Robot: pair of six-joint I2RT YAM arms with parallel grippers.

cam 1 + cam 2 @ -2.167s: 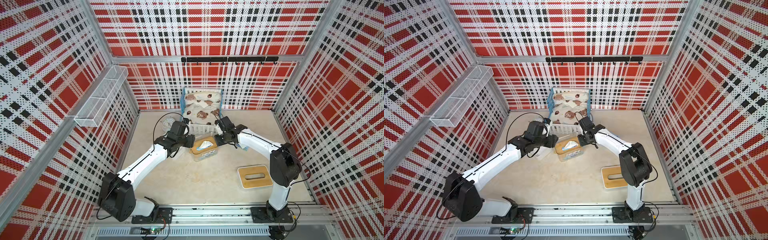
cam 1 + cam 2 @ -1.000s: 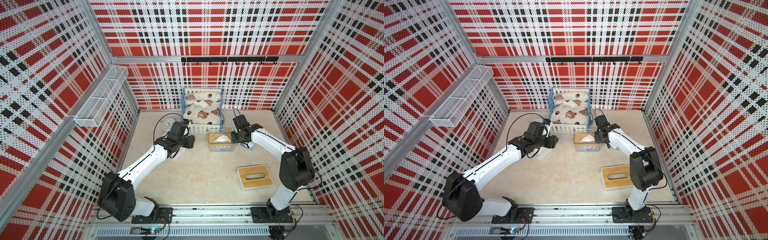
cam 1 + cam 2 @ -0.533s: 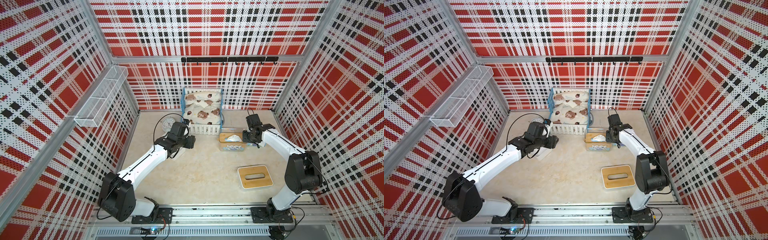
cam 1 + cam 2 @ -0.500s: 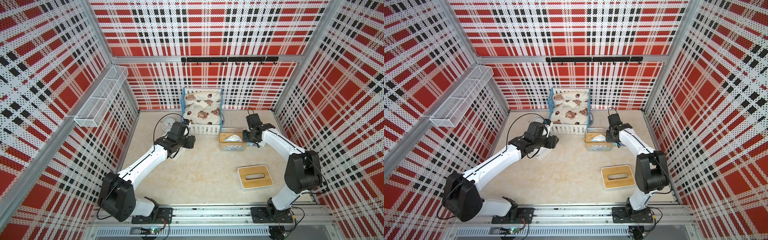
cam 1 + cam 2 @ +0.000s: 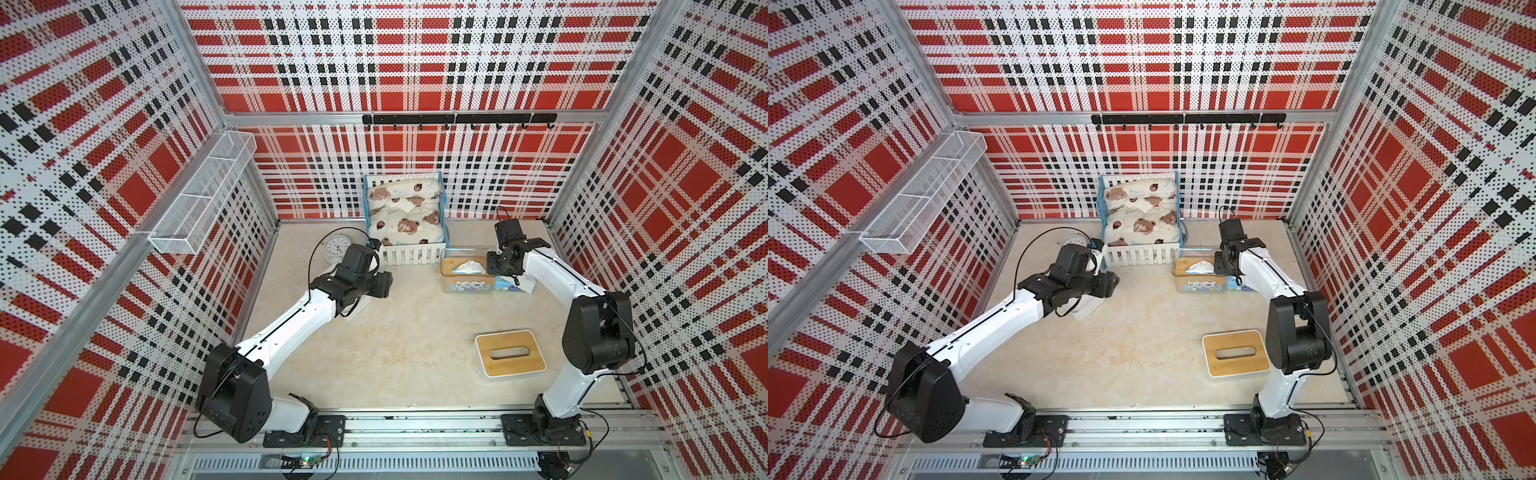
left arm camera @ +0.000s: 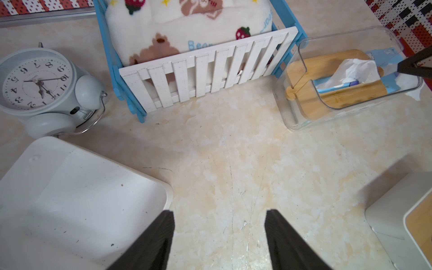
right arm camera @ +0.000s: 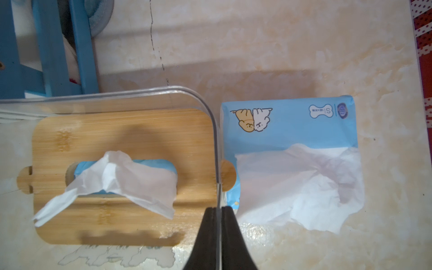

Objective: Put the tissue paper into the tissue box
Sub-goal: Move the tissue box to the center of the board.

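Observation:
The robot's right gripper should next slide the box away onto bare floor in front of the doll bed, then let go of the box's end, because the loose light-blue pack crowds that end.
A clear tissue box with a bamboo lid stands right of the doll bed, white tissue paper sticking out of its slot. My right gripper is shut on the thin right end wall of this box. Close against that wall lies a loose light-blue pack of tissue paper, white sheets spilling from it. My left gripper hangs open over bare floor, holding nothing, beside an empty white open box.
A white box with a slotted bamboo top lies front right. A blue-and-white doll bed stands at the back wall, with an alarm clock to its left. A wire basket hangs on the left wall.
My right gripper has dragged the clear tissue box from the middle to the right, up against the loose pack. The left arm has stayed still and open.

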